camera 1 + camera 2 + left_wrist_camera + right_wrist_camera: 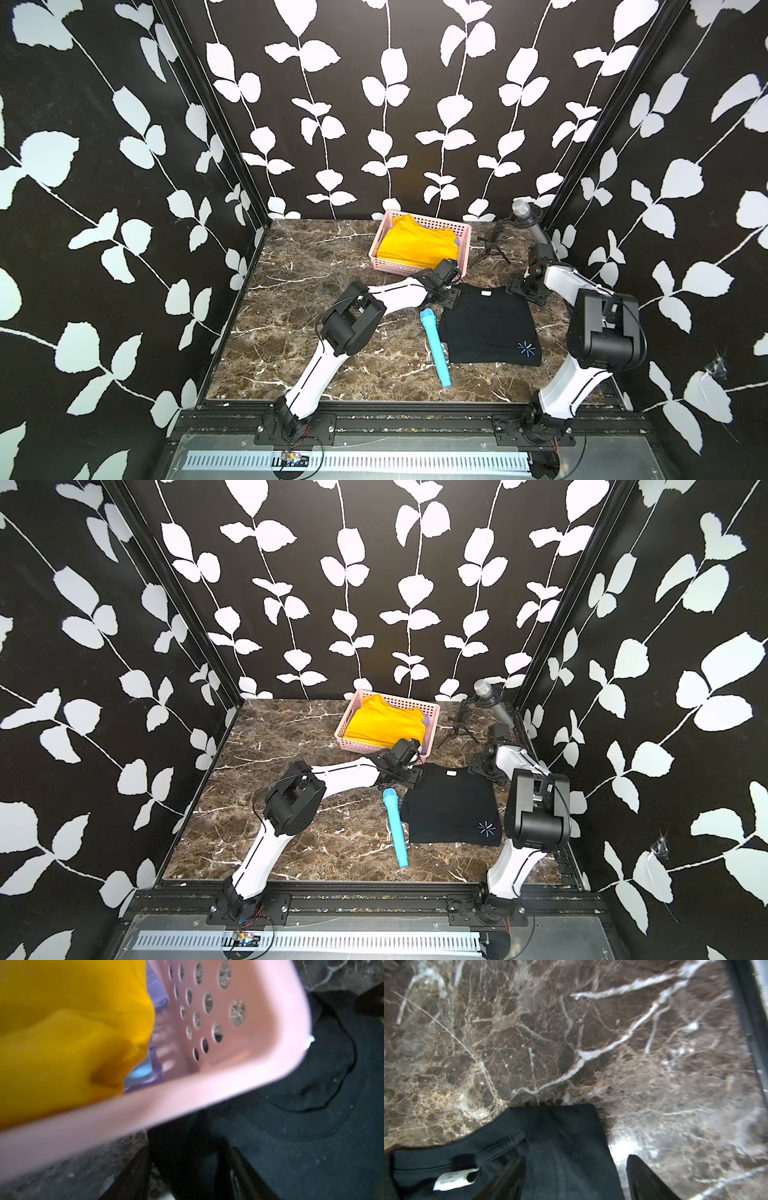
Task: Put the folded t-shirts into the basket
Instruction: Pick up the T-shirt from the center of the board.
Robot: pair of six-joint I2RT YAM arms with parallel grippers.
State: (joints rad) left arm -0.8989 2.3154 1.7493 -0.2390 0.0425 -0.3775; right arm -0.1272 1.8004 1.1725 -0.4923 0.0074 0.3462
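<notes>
The black t-shirt's far corner by the tripod [572, 1156] is between my open fingers, so my right gripper should move down onto that cloth and close.
The pink basket [399, 268] [365, 746] stands at the back middle of the table. A mustard yellow t-shirt [419, 245] [62, 1043] lies on top inside it, with lilac cloth [158, 995] and a bit of light blue cloth [141, 1072] showing under it. The black t-shirt [490, 328] [451, 808] lies flat in front of the basket. My left gripper [446, 297] [187, 1157] is at the shirt's far left corner, jaws apart with black cloth between them. My right gripper [525, 293] [575, 1159] stands open astride the far right corner.
A long light-blue toy microphone [434, 347] lies just left of the black shirt. A grey microphone [521, 208] on a small black tripod [492, 245] stands at the back right, beside the basket. Patterned walls close in three sides.
</notes>
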